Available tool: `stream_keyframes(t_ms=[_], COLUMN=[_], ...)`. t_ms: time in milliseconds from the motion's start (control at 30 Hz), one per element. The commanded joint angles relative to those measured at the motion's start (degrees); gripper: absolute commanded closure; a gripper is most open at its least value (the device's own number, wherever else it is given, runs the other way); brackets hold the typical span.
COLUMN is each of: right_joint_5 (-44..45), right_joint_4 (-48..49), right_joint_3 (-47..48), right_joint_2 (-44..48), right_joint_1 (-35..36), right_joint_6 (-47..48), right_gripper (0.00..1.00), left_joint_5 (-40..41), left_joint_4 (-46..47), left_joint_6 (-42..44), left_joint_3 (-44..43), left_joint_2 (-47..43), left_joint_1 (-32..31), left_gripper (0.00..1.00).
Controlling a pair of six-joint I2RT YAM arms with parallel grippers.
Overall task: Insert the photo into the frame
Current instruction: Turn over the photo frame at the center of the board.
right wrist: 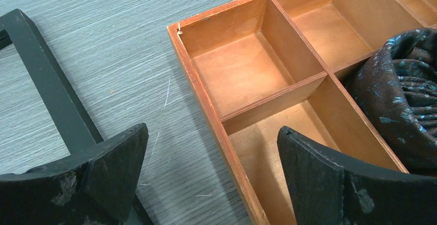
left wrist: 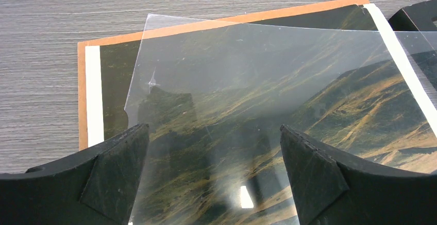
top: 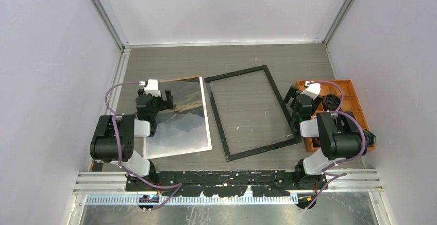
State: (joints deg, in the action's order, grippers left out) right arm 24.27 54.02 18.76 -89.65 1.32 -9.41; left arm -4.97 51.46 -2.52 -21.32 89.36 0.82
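Observation:
Next, my right gripper needs to cross the frame's opening and lower around the frame's bar beside the photo, which lies to the gripper's left in the top view.
The photo (top: 185,117), a dark mountain print with a white border, lies flat on the table left of centre. In the left wrist view the photo (left wrist: 111,63) rests on a brown backing board (left wrist: 81,86), with a clear sheet (left wrist: 247,65) lying skewed on top. The frame (top: 220,124), black and empty, lies flat to its right; one bar of the frame (right wrist: 46,75) shows in the right wrist view. My left gripper (top: 158,97) hovers open over the photo's left part. My right gripper (top: 293,100) is open and empty, between the frame's right bar and the tray.
An orange compartment tray (top: 355,99) stands at the right edge; in the right wrist view the tray (right wrist: 206,96) shows bare compartments and a dark patterned cloth (right wrist: 402,91). Grey walls close in the table on three sides.

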Motion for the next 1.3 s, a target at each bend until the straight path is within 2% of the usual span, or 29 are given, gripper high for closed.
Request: stream_keyframes(t_ms=[0, 300, 333, 400, 467, 500, 567, 700, 767, 833, 967, 1033, 1100, 1267], right_joint_5=[0.25, 0.33, 0.35, 1.71, 4.21, 5.20, 3.85, -0.92, -7.16, -9.64, -21.84, -21.90, -17.35, -9.27], right_joint_4=[2.34, 2.47, 0.02, -11.46, -24.32, -30.14, -38.74, -45.57, -51.44, -58.98, -65.77, -70.80, -75.01, -78.12], right_joint_3=[0.90, 0.80, 1.51, 5.65, 11.77, 14.84, 19.43, 25.17, 28.71, 33.85, 41.18, 44.72, 47.65, 50.87], right_joint_2=[0.44, 0.84, 2.07, 6.79, 11.22, 13.05, 16.66, 19.82, 19.61, 17.83, 13.43, 11.15, 8.93, 3.08], right_joint_1=[0.00, 0.04, 0.27, 0.91, 1.05, 1.05, 1.05, 0.42, -2.49, -3.89, -3.54, 0.28, 6.86, 24.51], right_joint_6=[-0.61, -0.51, -0.28, -0.11, -2.01, -4.55, -8.06, -18.60, -26.29, -32.31, -32.75, -31.38, -28.62, -25.55], right_gripper=[0.00, 0.00, 0.00, 0.00, 0.00, 0.00, 0.00, 0.00, 0.00, 0.00, 0.00, 0.00, 0.00, 0.00], left_joint_5=[0.87, 0.75, 0.10, -2.19, -2.58, -3.26, -3.93, -10.75, -14.30, -15.09, -13.67, -13.38, -14.61, -18.09], left_joint_4=[1.30, 1.38, 1.87, -1.48, -10.96, -18.51, -28.53, -49.29, -60.68, -70.81, -81.75, -84.60, -87.68, -93.95], left_joint_6=[0.55, 0.51, 0.35, -1.45, -3.82, -4.68, -3.55, -3.33, -1.95, 1.24, 6.65, 8.04, 9.08, 11.11], left_joint_3=[-0.30, -0.19, -0.06, -1.03, -4.58, -6.83, -11.81, -23.15, -30.64, -36.75, -42.50, -43.35, -43.93, -45.02], left_joint_2=[-0.62, -0.67, -1.01, -3.92, -8.10, -10.08, -13.27, -16.62, -16.04, -15.04, -14.31, -14.18, -13.97, -13.29], left_joint_1=[-0.02, 0.06, 0.42, 2.54, 4.79, 6.20, 7.91, 12.14, 13.83, 13.89, 13.87, 13.93, 13.91, 13.86], left_gripper=[0.00, 0.00, 0.00, 0.00, 0.00, 0.00, 0.00, 0.00, 0.00, 0.00, 0.00, 0.00, 0.00, 0.00])
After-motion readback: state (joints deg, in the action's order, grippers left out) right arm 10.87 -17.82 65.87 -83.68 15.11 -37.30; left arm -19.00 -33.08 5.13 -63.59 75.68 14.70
